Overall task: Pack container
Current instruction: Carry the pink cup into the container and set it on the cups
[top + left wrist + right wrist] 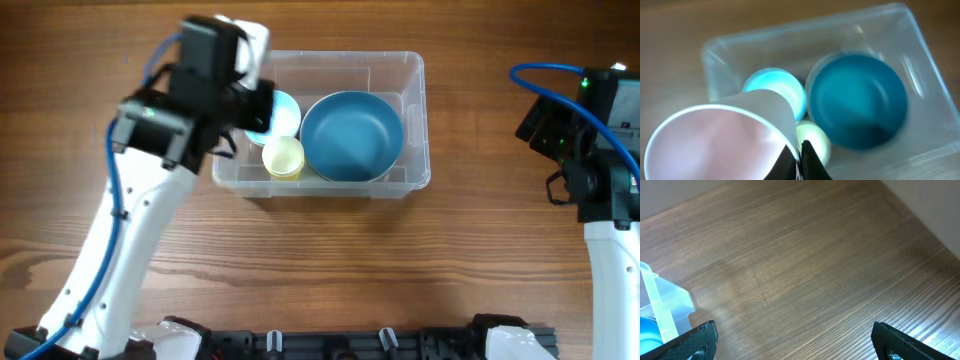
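Observation:
My left gripper moves over the yellow cup [283, 158] next, empty beside the large blue bowl. Then it lowers the pale pink cup into the yellow cup's opening.
The clear plastic container [415, 120] sits at the table's middle. It holds a large blue bowl [351, 135], a light-blue bowl [283, 112] and a small yellow cup [283, 158]. My left gripper [800, 152] is shut on the rim of a pale pink cup [715, 145] and holds it above the container's left end. In the left wrist view the container [920, 40], the blue bowl [857, 100], the light-blue bowl [777, 87] and the yellow cup [815, 142] lie below. My right gripper [792, 340] is open and empty over bare wood, right of the container [660, 305].
The wooden table top [300, 260] surrounds the container. The right arm [590, 140] stands at the far right edge. A black rail [380, 345] runs along the front edge.

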### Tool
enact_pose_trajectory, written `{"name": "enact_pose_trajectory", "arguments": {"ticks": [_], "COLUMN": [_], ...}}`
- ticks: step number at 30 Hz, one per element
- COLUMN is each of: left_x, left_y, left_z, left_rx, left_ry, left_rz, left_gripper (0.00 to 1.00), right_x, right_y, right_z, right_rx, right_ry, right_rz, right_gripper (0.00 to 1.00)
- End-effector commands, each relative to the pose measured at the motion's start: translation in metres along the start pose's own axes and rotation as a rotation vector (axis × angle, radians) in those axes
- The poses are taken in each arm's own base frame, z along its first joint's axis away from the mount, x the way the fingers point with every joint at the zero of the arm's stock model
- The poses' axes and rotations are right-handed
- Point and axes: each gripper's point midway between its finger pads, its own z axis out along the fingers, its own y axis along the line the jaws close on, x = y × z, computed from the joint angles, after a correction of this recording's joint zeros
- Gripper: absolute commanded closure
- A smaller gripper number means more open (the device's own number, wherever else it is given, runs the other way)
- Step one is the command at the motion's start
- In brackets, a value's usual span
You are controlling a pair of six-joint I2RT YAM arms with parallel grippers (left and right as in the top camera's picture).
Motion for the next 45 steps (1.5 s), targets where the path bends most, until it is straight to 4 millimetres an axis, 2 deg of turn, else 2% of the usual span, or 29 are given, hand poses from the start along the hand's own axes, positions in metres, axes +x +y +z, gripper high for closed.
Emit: {"name": "enact_pose_trajectory", "arguments": {"ticks": [1,6,22,30,31,33,36,37,38,41,42,43,44,45], "left_x": [0.026,0.044,0.075,0.086,0.086,0.085,0.083,0.082,0.081,0.072,0.067,0.062,0.056,0.049], "left_y": [-0.033,-0.044,-0.053,-0.052,-0.052,-0.052,-0.051,-0.049,-0.047,-0.034,-0.028,-0.020,-0.010,0.001], "left_z": [-0.003,0.011,0.073,0.084,0.084,0.084,0.084,0.083,0.082,0.077,0.074,0.072,0.070,0.067], "left_rx": [0.050,0.054,0.073,0.068,0.067,0.068,0.068,0.066,0.064,0.052,0.046,0.039,0.030,0.017], "left_ry": [0.094,0.183,0.385,0.430,0.430,0.428,0.421,0.417,0.412,0.382,0.363,0.341,0.315,0.288], "left_rz": [0.021,0.027,0.019,0.018,0.018,0.017,0.014,0.009,0.003,-0.027,-0.044,-0.063,-0.086,-0.119], "left_gripper": [0.96,0.96,0.96,0.96,0.92,0.71,0.62,0.51,0.45,0.41,0.35,0.22,0.00,0.00], "right_x": [-0.004,-0.004,-0.004,-0.004,-0.004,-0.004,-0.004,-0.004,-0.004,-0.004,-0.004,-0.004,-0.004,-0.004], "right_y": [-0.002,-0.002,-0.002,-0.002,-0.002,-0.002,-0.002,-0.002,-0.002,-0.002,-0.002,-0.002,-0.002,-0.002], "right_z": [0.000,0.000,0.000,0.000,0.000,0.000,0.000,0.000,0.000,0.000,0.000,0.000,0.000,0.000], "right_rx": [0.016,0.016,0.016,0.016,0.016,0.016,0.016,0.016,0.016,0.016,0.016,0.016,0.016,0.016], "right_ry": [-0.011,-0.011,-0.011,-0.011,-0.011,-0.011,-0.011,-0.011,-0.010,-0.011,-0.011,-0.011,-0.011,-0.011], "right_rz": [0.014,0.014,0.014,0.014,0.014,0.014,0.014,0.014,0.014,0.014,0.014,0.014,0.014,0.014], "right_gripper": [0.00,0.00,0.00,0.00,0.01,0.00,0.00,0.00,0.00,0.00,0.01,0.00,0.00,0.00]}}
